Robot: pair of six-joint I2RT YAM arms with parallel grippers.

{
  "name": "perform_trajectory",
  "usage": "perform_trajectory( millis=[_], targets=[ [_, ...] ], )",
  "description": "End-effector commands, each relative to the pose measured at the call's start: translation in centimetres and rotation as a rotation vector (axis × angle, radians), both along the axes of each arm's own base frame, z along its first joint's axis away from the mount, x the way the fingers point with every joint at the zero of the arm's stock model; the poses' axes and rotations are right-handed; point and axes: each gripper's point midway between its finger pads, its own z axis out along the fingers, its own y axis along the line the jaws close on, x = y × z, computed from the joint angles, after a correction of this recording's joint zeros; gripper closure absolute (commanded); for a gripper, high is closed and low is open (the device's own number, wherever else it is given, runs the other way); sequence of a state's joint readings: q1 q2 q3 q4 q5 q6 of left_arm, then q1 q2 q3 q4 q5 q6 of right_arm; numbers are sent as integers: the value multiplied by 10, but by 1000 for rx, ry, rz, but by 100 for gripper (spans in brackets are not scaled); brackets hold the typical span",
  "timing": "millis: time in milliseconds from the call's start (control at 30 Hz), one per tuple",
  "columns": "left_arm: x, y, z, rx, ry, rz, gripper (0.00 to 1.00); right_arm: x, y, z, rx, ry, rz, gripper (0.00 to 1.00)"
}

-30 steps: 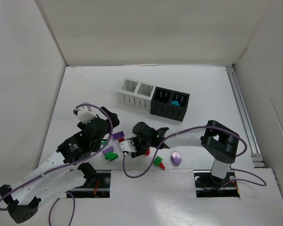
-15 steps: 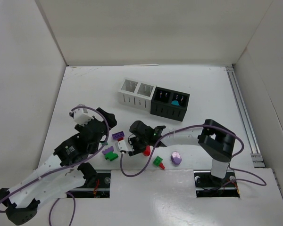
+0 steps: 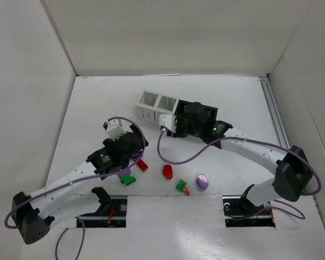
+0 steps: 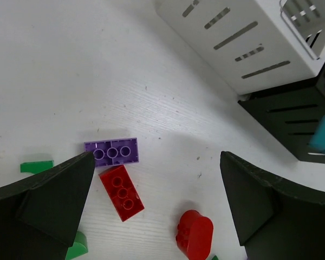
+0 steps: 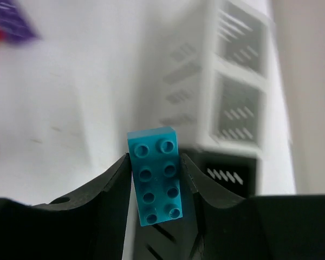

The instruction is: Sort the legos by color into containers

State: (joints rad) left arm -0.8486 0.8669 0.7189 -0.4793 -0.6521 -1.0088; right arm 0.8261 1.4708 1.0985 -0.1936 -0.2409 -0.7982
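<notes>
I will next move my right gripper across over the black cup at the end of the row and let go of the teal brick point(image 5: 155, 176), because the cup is to its right in the top view.
My right gripper point(image 5: 155, 162) is shut on a teal brick point(image 5: 155, 176), studs facing the camera, and hovers over the black containers point(image 5: 227, 179) beside the white containers point(image 5: 238, 86). From above, the right gripper point(image 3: 185, 120) covers the left black cup. My left gripper point(image 4: 156, 162) is open above a purple brick point(image 4: 112, 152) and a red brick point(image 4: 122, 192) lying side by side, with a red oval point(image 4: 195, 235) nearer. The left gripper point(image 3: 136, 153) hovers well above the table, left of the middle.
More loose legos lie on the near table: the red oval point(image 3: 168, 171), a green-and-red pair point(image 3: 182, 187), a purple oval point(image 3: 202, 181), and a green piece point(image 3: 128, 179) with purple next to it. White walls enclose the table; a rail point(image 3: 279, 130) runs along the right.
My right arm swung from the near pile of legos back to the black cups and its jaws closed further. My left gripper shifted right, over the purple and red bricks.
</notes>
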Motion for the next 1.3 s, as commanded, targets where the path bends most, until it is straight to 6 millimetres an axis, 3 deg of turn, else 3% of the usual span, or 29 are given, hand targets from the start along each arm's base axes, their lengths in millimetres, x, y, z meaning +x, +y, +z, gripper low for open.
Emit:
perform_trajectory(
  millis=[0,100,167,233,433,567,700,833,933,1067,1267],
  targets=[
    [6,-6,4,-12,-13,-6,0,49,-54,43,104,-37,-210,79],
    [6,-12,-5,-17,27,-34,0,88,-107,46,113,-39,-406,77],
    [10,-14,-6,-32,39,-41,0,103,-133,39,90,-35,-486,77],
    [6,-17,-15,-24,67,-67,0,113,-145,32,85,-16,-528,77],
    [6,-16,-31,22,137,-55,0,130,-160,18,89,20,-562,70],
    [9,-19,-37,46,173,-46,0,130,-160,18,89,20,-562,58],
    [10,-21,-43,78,199,-50,0,123,-167,23,98,9,-570,37],
    [11,-21,-47,87,217,-42,0,116,-171,26,106,3,-582,30],
    [13,-34,-47,88,218,-113,0,109,-173,35,127,-10,-585,29],
    [11,-72,-27,108,136,-294,0,89,-183,44,152,4,-622,25],
    [-21,-155,-11,150,57,-612,0,51,-260,36,132,41,-933,7]
  ],
)
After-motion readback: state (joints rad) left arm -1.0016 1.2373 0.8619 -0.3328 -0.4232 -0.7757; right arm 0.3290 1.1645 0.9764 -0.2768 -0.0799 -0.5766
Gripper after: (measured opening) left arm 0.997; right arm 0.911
